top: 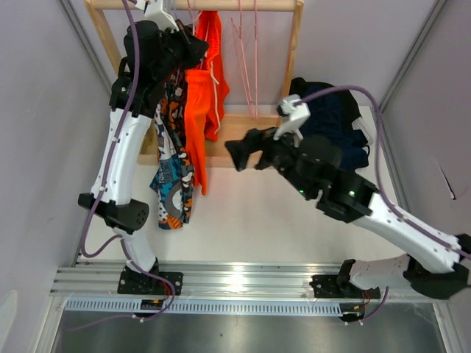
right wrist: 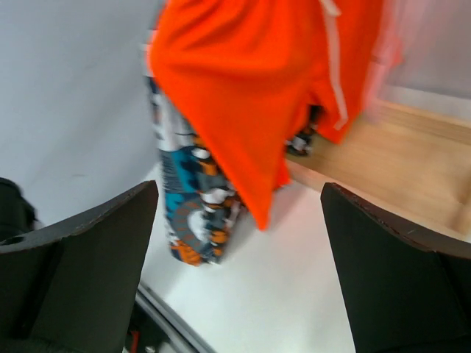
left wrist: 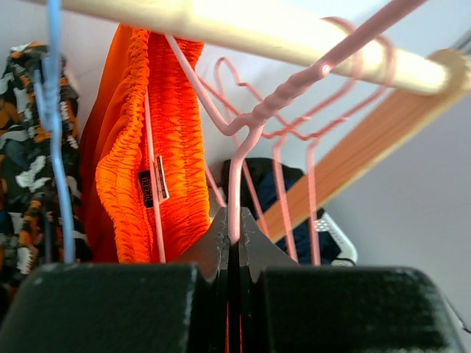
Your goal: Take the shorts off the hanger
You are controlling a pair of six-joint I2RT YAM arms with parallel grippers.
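Observation:
My right gripper goes sideways onto the near leg of the orange shorts next and closes, as the leg hangs to the gripper's left in the top view.
My left gripper (top: pixel 194 45) is up at the wooden rod (top: pixel 221 4), shut on the wire of a pink hanger (left wrist: pixel 235 193) that carries the bright orange shorts (top: pixel 204 95). In the left wrist view the jaws (left wrist: pixel 235 234) pinch that wire, with the orange shorts (left wrist: pixel 151 147) just left of it. Camouflage shorts (left wrist: pixel 22 162) hang further left on a blue hanger (left wrist: pixel 60 162). Teal-orange-white graphic shorts (top: pixel 174 180) hang below. My right gripper (top: pixel 240 152) is open and empty, facing the orange shorts (right wrist: pixel 250 73) and graphic shorts (right wrist: pixel 195 209). Black and navy shorts (top: pixel 335 118) lie piled at right.
Several empty pink hangers (top: pixel 248 66) hang on the rod right of the orange shorts. The wooden rack's base board (top: pixel 235 140) lies behind my right gripper. The rack's right post (top: pixel 294 51) stands beside the dark pile. Grey walls close in both sides.

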